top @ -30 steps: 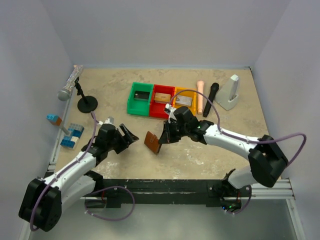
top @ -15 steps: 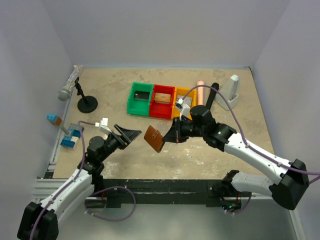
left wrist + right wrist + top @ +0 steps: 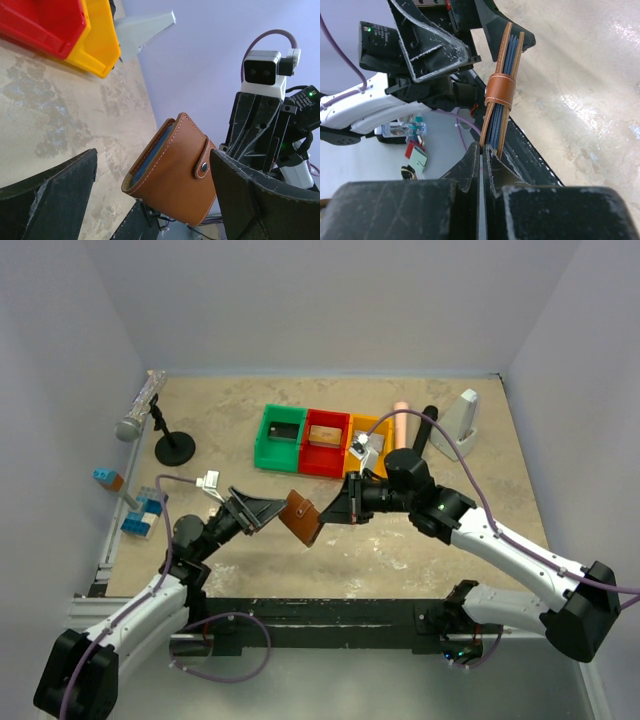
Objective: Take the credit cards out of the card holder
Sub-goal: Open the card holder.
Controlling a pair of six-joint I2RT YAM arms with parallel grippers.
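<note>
I will gently move my left gripper toward my right gripper, over the wallet's loose edge (image 3: 287,509) (image 3: 142,172), and close it, because that edge is hanging untouched between the open fingers.
The card holder (image 3: 300,516) is a brown leather wallet, closed by a snap strap and held in the air above the table's front middle. My right gripper (image 3: 335,512) is shut on the edge of one leather flap (image 3: 487,135). The wallet stands edge-on in the right wrist view (image 3: 503,85), with only grey-blue layers showing between its flaps. My left gripper (image 3: 272,509) is open just left of the wallet. In the left wrist view the wallet (image 3: 172,172) hangs between the left fingers (image 3: 50,197) without touching them. A dark card (image 3: 284,431), a tan card (image 3: 323,435) and a silvery card (image 3: 372,445) lie in the bins.
Green bin (image 3: 266,443), red bin (image 3: 325,462) and yellow bin (image 3: 362,424) stand in a row at the back middle. A microphone (image 3: 138,410) on a black stand (image 3: 175,448) and toy blocks (image 3: 145,512) are at the left. A pink cylinder (image 3: 400,418), a black cylinder (image 3: 425,425) and a white wedge (image 3: 462,425) are at the back right.
Both arms have risen off the table. The right gripper has lifted the wallet up and slightly left, and the open left gripper has swung up next to it.
</note>
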